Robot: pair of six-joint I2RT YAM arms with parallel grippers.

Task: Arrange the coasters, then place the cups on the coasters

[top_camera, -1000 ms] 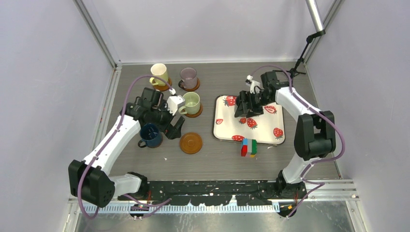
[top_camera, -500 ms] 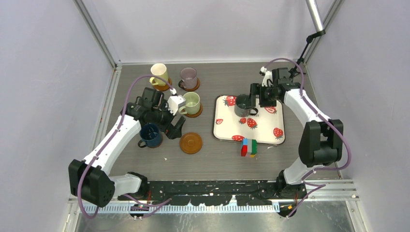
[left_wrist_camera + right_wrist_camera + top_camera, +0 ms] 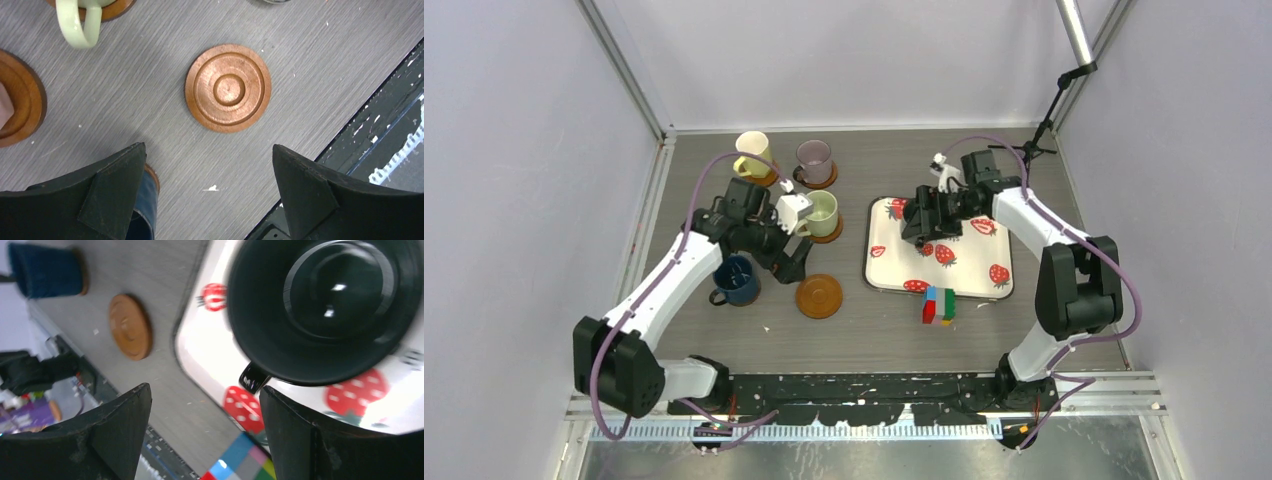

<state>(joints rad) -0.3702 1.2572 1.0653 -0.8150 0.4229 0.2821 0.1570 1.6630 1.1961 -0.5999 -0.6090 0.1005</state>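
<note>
My left gripper moves to the right in the top view and down onto the dark grey cup's handle [image 3: 919, 243] next, as this cup still lacks a coaster.
Three cups stand on coasters at the back left: pale yellow [image 3: 752, 150], mauve [image 3: 814, 155] and light green [image 3: 821, 212]. The dark blue cup [image 3: 736, 278] sits on its coaster nearer me. One empty coaster [image 3: 819, 296] [image 3: 228, 88] lies right of it. My left gripper [image 3: 786, 265] [image 3: 207, 150] hangs open between the blue cup [image 3: 145, 205] and the empty coaster. A dark grey cup [image 3: 320, 305] stands on the strawberry tray [image 3: 969, 262]. My right gripper [image 3: 919, 228] [image 3: 205, 390] hovers open over it, its handle [image 3: 252, 377] close to the right fingertip.
A multicoloured block toy [image 3: 939, 305] [image 3: 240, 465] lies just in front of the tray. In the left wrist view another coaster [image 3: 20, 105] carries something pinkish at the left edge. Frame posts and a thin stand [image 3: 1049, 105] line the back right.
The right gripper drew back toward the rear right, uncovering the grey cup, then came back over it. The left arm shifted slightly right toward the empty coaster.
</note>
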